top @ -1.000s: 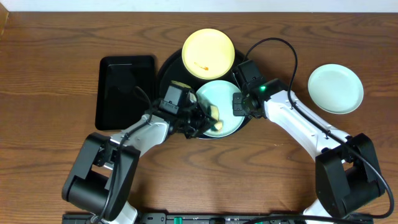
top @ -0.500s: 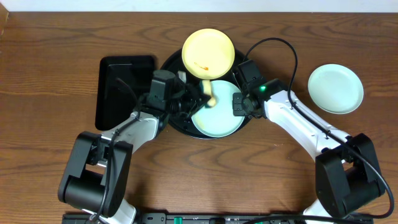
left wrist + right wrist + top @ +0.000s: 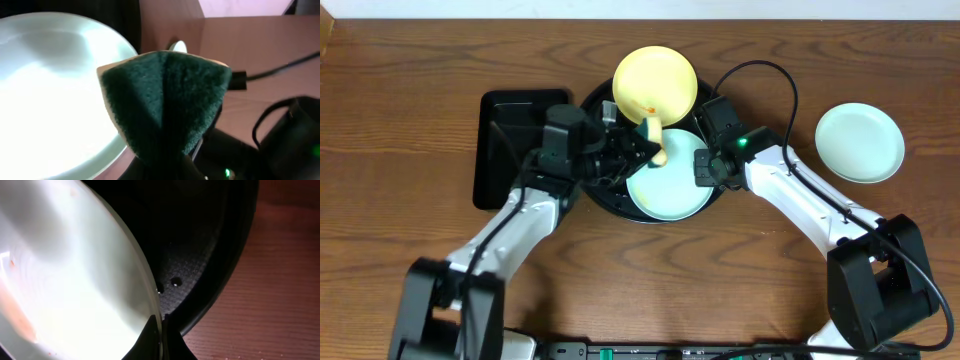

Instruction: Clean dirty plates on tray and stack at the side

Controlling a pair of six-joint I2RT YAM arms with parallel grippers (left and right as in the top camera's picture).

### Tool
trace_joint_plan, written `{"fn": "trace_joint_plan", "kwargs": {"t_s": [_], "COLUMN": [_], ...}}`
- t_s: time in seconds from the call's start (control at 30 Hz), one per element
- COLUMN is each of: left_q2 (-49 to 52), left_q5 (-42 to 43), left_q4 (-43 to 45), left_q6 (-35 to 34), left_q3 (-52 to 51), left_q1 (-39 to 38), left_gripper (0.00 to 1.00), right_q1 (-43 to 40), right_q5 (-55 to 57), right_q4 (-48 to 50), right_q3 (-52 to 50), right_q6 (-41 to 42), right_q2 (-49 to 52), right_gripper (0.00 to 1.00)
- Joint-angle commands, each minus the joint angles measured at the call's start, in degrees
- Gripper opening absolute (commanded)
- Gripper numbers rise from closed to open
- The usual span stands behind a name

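My right gripper rises next, moves over the second mint plate [image 3: 860, 143] and lowers to release, since that plate lies to its right in the overhead view.
The round black tray [image 3: 616, 204] sits mid-table. In it lies a mint-green plate [image 3: 672, 190], with a faint orange smear in the right wrist view [image 3: 65, 270]. My right gripper [image 3: 704, 166] is shut on this plate's right rim [image 3: 160, 330]. My left gripper [image 3: 640, 150] is shut on a yellow-green sponge [image 3: 658, 148], held over the plate's far edge; its green face fills the left wrist view [image 3: 165, 100]. A yellow plate [image 3: 655, 85] with an orange smear rests on the tray's far rim. A second mint plate [image 3: 860, 143] lies on the table at right.
A rectangular black tray [image 3: 510, 150] lies left of the round tray, under my left arm's wrist. A black cable [image 3: 760, 72] loops over my right arm. The wooden table [image 3: 420, 90] extends on all sides.
My left gripper moved the sponge from the mint plate's near-left part across to its far edge, toward the yellow plate. The right gripper has stayed on the plate's rim.
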Motion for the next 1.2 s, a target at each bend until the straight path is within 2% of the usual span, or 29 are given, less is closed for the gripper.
{"fn": "trace_joint_plan", "kwargs": {"t_s": [0.0,0.13,0.3,0.47,0.63,0.7,0.93,1.17], "left_q2": [-5.16,-11.52,-19.26,-25.07,-26.62,-26.6,-26.6,-26.56], "left_q5": [0.48,-4.28,-13.03,-24.46,-33.75,-34.75,-35.54,-35.8], "left_q4": [-3.98,-15.87,-32.2,-43.8,-48.98,-50.84,-53.13,-54.34], "left_q6": [7.02,12.35,19.82,26.47,26.99,26.99,26.58,29.4], "left_q3": [1.09,1.09,1.09,1.09,1.09,1.09,1.07,1.07], "left_q1": [2.27,6.16,13.38,19.74,20.85,20.85,20.85,20.85], "left_gripper": [0.07,0.08,0.07,0.07,0.07,0.07,0.08,0.08], "right_q1": [0.22,0.24,1.01,5.81,13.03,15.87,23.26,22.75], "right_q5": [5.09,9.77,17.31,34.88,57.66,61.68,71.67,70.95], "right_q4": [-0.83,-1.16,4.37,10.03,15.34,17.68,20.68,21.77], "right_q3": [1.36,3.63,4.66,4.66,4.63,4.63,4.63,4.63], "right_q6": [-1.51,-2.73,-8.87,-16.28,-21.53,-23.43,-23.98,-22.45], "right_q2": [-1.27,-5.7,-12.11,-13.53,-10.95,-9.64,-5.03,-4.52], "right_gripper": [0.01,0.01,0.01,0.01,0.01,0.01,0.01,0.01]}}
